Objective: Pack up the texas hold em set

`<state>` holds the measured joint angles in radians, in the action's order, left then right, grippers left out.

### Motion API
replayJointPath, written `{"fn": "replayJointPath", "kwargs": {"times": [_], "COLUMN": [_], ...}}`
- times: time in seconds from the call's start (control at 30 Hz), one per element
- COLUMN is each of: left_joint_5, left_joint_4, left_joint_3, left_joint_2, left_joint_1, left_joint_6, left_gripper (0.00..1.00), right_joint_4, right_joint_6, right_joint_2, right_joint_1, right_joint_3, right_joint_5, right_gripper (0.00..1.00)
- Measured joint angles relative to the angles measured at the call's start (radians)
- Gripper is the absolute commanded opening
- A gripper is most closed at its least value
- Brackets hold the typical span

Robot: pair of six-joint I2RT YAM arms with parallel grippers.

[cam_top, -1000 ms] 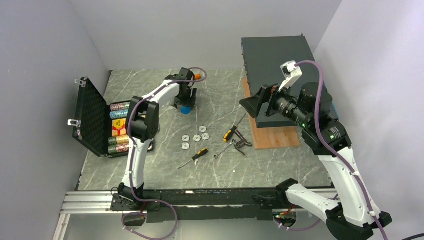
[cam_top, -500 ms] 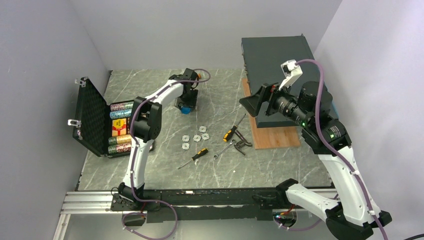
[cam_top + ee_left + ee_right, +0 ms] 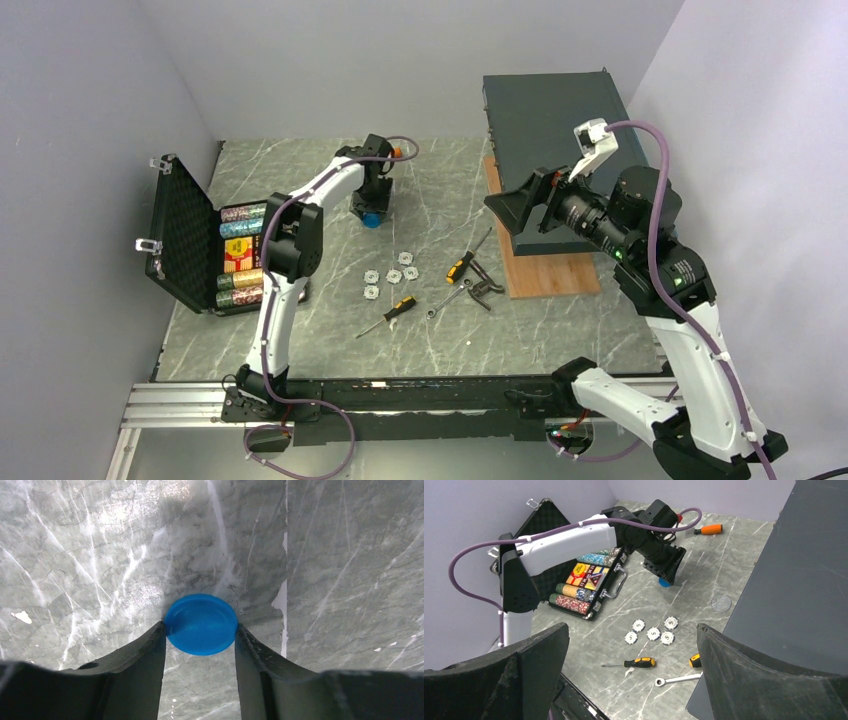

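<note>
I need to lift the blue disc (image 3: 201,624) with my left gripper, move it left in the top view over to the yellow pack in the open case, and let it go.
The small black case (image 3: 183,232) stands open at the left, foam lid up, with rows of multicoloured chips (image 3: 238,256) inside; it also shows in the right wrist view (image 3: 542,521). A blue disc (image 3: 201,624) lies on the marble at the back middle (image 3: 371,219). My left gripper (image 3: 200,628) points down over it, and both fingers touch the disc's edges. Several white chips (image 3: 392,275) lie loose at mid-table (image 3: 653,632). My right gripper (image 3: 632,626) is open and empty, held high at the right (image 3: 508,207).
An orange-handled screwdriver (image 3: 398,152) lies behind the left gripper. Two yellow-handled screwdrivers (image 3: 401,305) (image 3: 460,266), a wrench (image 3: 447,300) and pliers (image 3: 485,289) lie at centre. A large dark rack box (image 3: 555,140) rests on a wooden board (image 3: 550,276) at the right. A clear disc (image 3: 721,603) lies beside the box.
My left gripper has settled round the blue disc with small shifts. My right arm has lifted a little and drawn back to the right.
</note>
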<state>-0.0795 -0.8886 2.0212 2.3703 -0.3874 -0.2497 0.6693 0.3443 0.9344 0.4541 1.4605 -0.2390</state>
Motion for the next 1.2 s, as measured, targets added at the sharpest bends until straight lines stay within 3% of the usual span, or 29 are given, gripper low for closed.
{"fn": "replayJointPath", "kwargs": {"times": [0.23,0.3,0.4,0.5,0.77,0.9,1.2], "left_joint_5": [-0.009,-0.014,-0.029,-0.052,-0.185,-0.296,-0.398], "left_joint_4": [-0.005,-0.003,-0.009,-0.009,-0.024,-0.051,-0.108], "left_joint_3": [0.003,-0.008,-0.051,-0.129,-0.253,-0.308,-0.472], "left_joint_2": [-0.004,-0.014,-0.06,-0.162,-0.475,-0.533,-0.561], "left_joint_1": [-0.001,0.0,0.008,0.027,0.227,0.327,0.459], "left_joint_6": [0.011,0.012,0.008,-0.004,-0.174,-0.301,-0.518], "left_gripper": [0.19,0.16,0.13,0.0,0.0,0.0,0.0], "right_joint_4": [0.002,0.004,0.004,0.004,0.003,0.003,0.003], "right_joint_6": [0.001,0.001,0.0,0.001,0.003,0.005,0.011], "right_joint_2": [-0.002,-0.003,-0.003,-0.002,0.013,0.049,0.104], "right_joint_1": [0.0,0.0,0.0,0.0,0.0,0.0,0.0], "right_joint_3": [0.0,0.0,0.0,0.0,0.0,0.0,0.006], "right_joint_5": [-0.001,-0.001,-0.001,-0.001,-0.006,-0.008,-0.017], "right_gripper": [1.0,1.0,1.0,1.0,1.0,1.0,1.0]}}
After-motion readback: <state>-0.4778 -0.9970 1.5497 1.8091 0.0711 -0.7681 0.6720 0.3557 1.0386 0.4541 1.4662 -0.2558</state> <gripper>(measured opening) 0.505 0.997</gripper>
